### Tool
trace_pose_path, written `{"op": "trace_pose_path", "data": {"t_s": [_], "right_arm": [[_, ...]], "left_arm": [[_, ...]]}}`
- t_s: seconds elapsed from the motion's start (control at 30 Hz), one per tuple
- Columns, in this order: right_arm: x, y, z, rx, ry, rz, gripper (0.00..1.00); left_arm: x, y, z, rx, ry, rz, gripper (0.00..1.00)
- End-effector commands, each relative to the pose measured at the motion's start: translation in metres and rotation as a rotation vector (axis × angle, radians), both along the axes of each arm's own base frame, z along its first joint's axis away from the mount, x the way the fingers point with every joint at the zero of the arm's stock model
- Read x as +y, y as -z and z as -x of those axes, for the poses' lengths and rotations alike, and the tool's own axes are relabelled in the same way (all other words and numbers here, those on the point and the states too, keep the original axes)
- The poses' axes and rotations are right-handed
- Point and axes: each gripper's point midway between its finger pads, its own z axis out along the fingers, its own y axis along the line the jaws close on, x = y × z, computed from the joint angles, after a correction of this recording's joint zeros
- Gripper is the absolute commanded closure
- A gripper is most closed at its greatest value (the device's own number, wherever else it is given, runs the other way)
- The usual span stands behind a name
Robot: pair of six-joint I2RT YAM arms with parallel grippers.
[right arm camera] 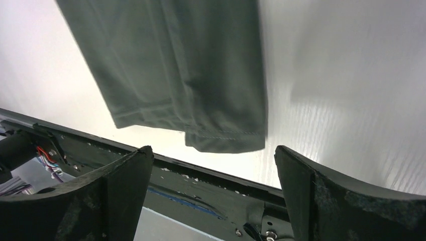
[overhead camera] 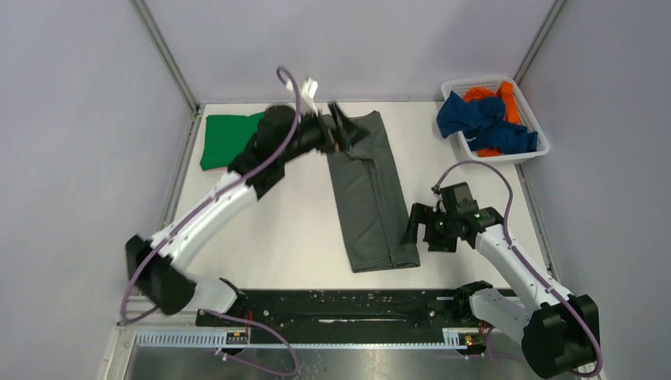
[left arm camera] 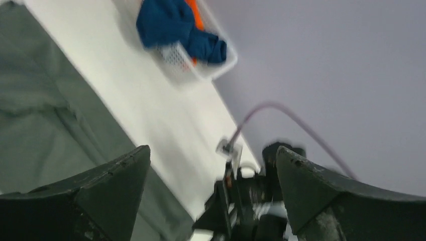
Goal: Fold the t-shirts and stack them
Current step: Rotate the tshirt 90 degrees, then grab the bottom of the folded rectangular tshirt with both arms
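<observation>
My left gripper moves back along the dark grey t-shirt and down onto the t-shirt's free near corner next, as my right gripper already stands beside the other corner.
A dark grey t-shirt lies folded into a long strip down the middle of the table; it also shows in the left wrist view and the right wrist view. A bright green t-shirt lies folded at the back left. Navy blue and orange t-shirts sit in the basket. My left gripper is open and empty, above the strip's far end. My right gripper is open and empty, just right of the strip's near end. No pink t-shirt is in view.
A white lattice basket stands at the back right; it also shows in the left wrist view. A black rail runs along the table's near edge. Grey walls close in the left, back and right sides.
</observation>
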Motion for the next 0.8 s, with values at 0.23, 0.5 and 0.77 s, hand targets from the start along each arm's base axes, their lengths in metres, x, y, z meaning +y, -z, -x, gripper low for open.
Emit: {"op": "trace_pose_path", "data": {"t_s": [0.23,0.5,0.77], "right_arm": [[-0.015,0.036,0.019,0.133,0.127,0.057,0.19],[-0.016,0.056,0.023,0.203,0.132,0.077,0.47],[-0.013,0.072,0.034,0.3,0.1,0.081,0.55]], "left_arm": [[0.008,0.273,0.197,0.442,0.276,-0.654,0.17],[-0.009,0.324,0.232,0.514,0.385,-0.833,0.34],[0.001,0.351,0.223,0.532,0.326,-0.944,0.62]]}}
